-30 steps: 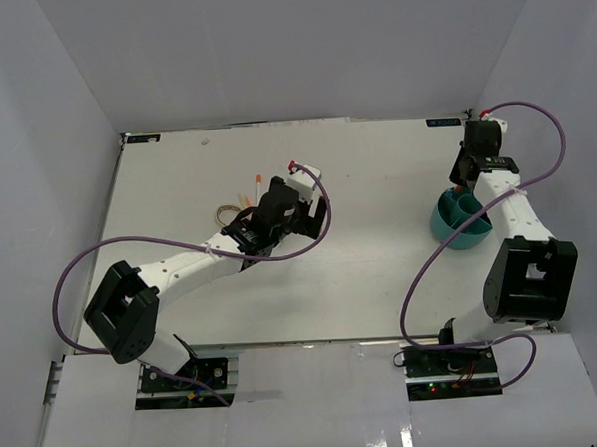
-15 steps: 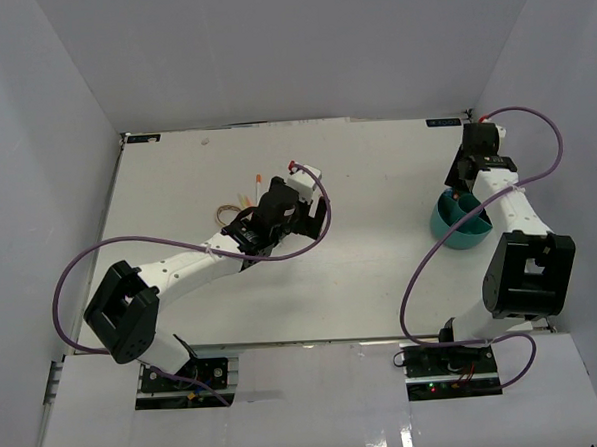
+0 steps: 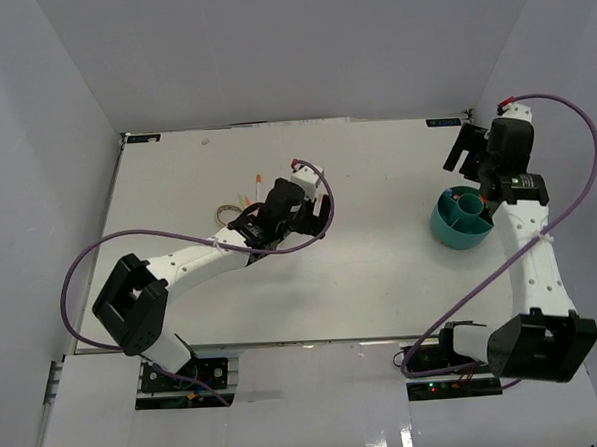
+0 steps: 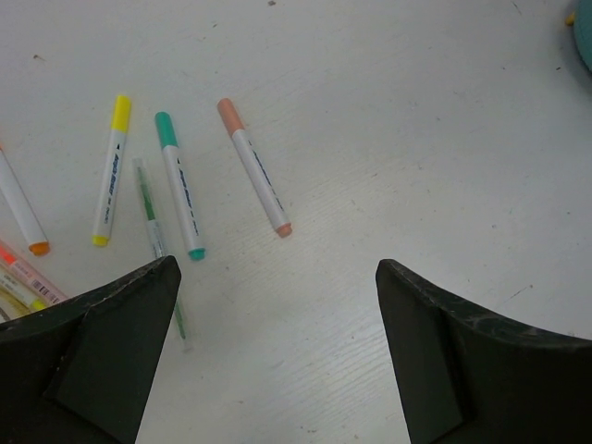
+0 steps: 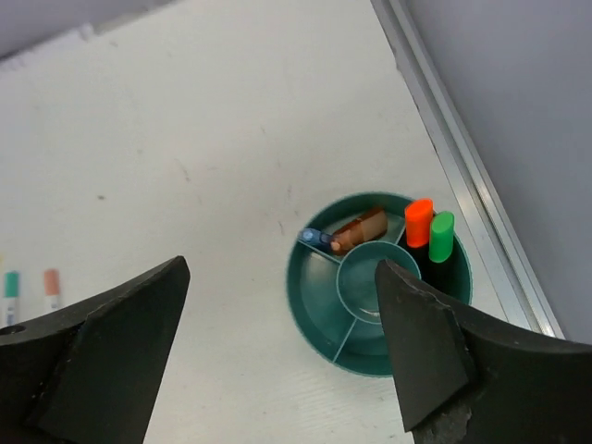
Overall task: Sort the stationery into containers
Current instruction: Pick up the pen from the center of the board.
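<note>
The left gripper lowers toward the salmon-capped pen's rear end (image 4: 283, 228) next and turns its fingers across the pen's body. That end of the pen lies below and ahead of the open fingers.
The teal container (image 5: 314, 310) stands just below my right gripper (image 5: 282, 268), which hangs open and empty above it. In one compartment stand an orange-capped (image 5: 418, 220) and a green-capped highlighter (image 5: 441, 235). Another holds a salmon highlighter (image 5: 363, 227) and a light blue pen (image 5: 314, 238). In the top view the container (image 3: 443, 228) is at the right, with my right gripper (image 3: 463, 155) just behind it. My left gripper (image 4: 277, 268) is open over bare table. Ahead of it lie a salmon-capped pen (image 4: 254, 168), a green-capped pen (image 4: 178, 185), a yellow-capped pen (image 4: 111, 171) and a thin green pen with a clear cap (image 4: 157, 250).
More pens (image 4: 20, 208) lie at the left edge of the left wrist view. A beige rubber band (image 3: 225, 211) lies left of the pile in the top view. A metal rail (image 5: 462, 176) and the grey side wall run close beside the container.
My right gripper has opened and pulled up and back from the container, its arm swinging out to the right. The left gripper has crept slightly towards the pens.
</note>
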Available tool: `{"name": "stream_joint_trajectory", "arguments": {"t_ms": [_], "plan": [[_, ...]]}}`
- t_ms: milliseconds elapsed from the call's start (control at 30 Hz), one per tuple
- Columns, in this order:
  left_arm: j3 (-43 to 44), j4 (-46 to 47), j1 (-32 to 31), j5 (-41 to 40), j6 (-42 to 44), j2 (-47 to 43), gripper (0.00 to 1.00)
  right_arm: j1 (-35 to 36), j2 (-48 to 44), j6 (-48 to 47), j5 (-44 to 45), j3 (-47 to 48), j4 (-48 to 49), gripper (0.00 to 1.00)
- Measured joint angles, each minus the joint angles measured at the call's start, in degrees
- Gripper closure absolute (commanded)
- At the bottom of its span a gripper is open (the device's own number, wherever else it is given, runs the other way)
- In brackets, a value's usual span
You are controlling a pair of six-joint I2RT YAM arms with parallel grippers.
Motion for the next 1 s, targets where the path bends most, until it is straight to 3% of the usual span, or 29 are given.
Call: {"name": "stream_joint_trajectory", "arguments": {"t_ms": [133, 367, 700, 1000], "plan": [[1.8, -2.1, 0.0, -0.2, -3.0, 1.9, 0.02, 0.0, -10.4, -0.3, -4.9, -1.6, 4.0, 0.07], [5.9, -7.7, 2.4, 2.2, -10.9, 6.9, 0.04, 0.0, -24.3, 1.9, -18.8, -13.6, 12.3, 0.03], [9.4, -13.7, 4.8, 4.9, -17.8, 12.2, 0.10, 2.5, -27.5, 4.7, -29.9, -25.5, 15.5, 0.03], [24.7, -20.8, 4.3, 5.7, -22.5, 25.9, 0.16, 4.5, -30.2, 4.2, -30.6, -27.4, 15.6, 0.03]]}}
